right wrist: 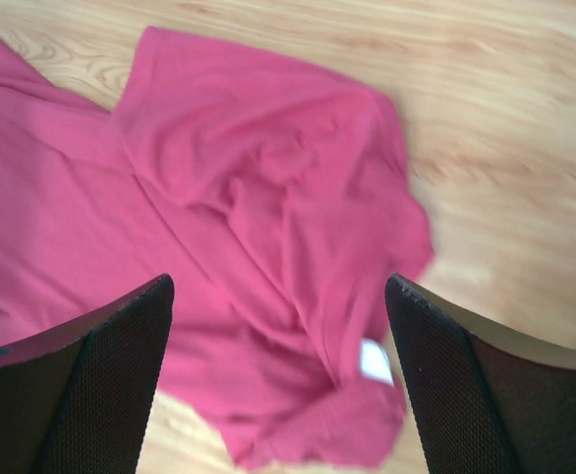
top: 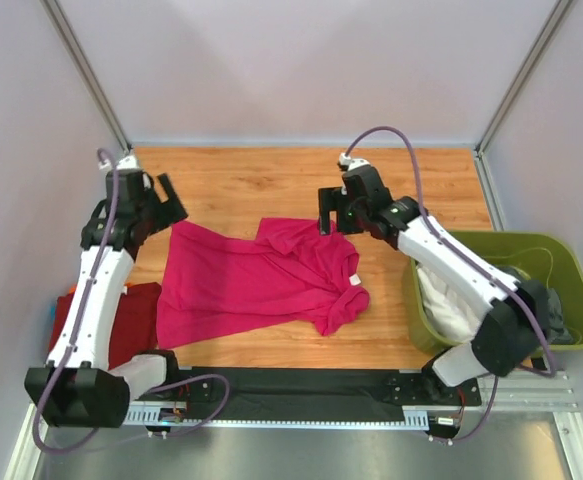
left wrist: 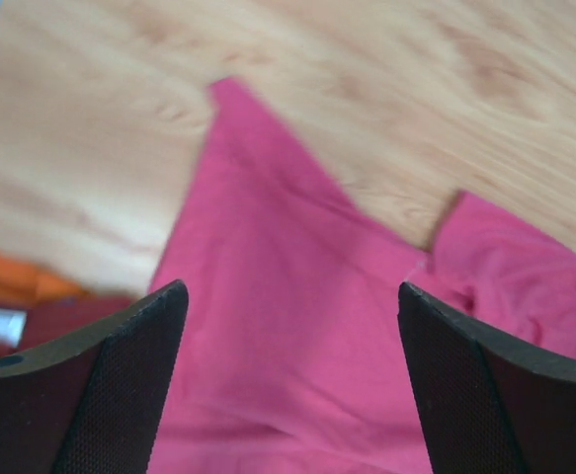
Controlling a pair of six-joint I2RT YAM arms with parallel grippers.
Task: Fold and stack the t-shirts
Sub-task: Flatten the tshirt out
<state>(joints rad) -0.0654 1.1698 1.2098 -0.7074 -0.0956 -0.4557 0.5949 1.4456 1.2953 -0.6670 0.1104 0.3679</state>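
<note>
The left gripper will next move down and outward onto the pink t-shirt's pointed far corner (top: 178, 225) (left wrist: 231, 97), because the tip of that corner sticks out onto bare wood.
A bright magenta-pink t-shirt (top: 256, 280) lies rumpled and partly spread on the wooden table, its collar end with a white label (top: 354, 281) to the right. It fills the left wrist view (left wrist: 288, 336) and the right wrist view (right wrist: 258, 197). My left gripper (top: 169, 200) is open and empty above the shirt's far left corner. My right gripper (top: 329, 218) is open and empty above the shirt's far right sleeve. A darker red t-shirt (top: 131, 325) lies folded at the table's left edge, and it shows in the left wrist view (left wrist: 31, 321).
An olive-green bin (top: 571, 290) at the right holds white and grey cloth (top: 451, 305). Orange cloth (left wrist: 11, 276) lies under the red shirt. Bare wood (top: 251, 180) stretches along the far side. Grey walls enclose the table.
</note>
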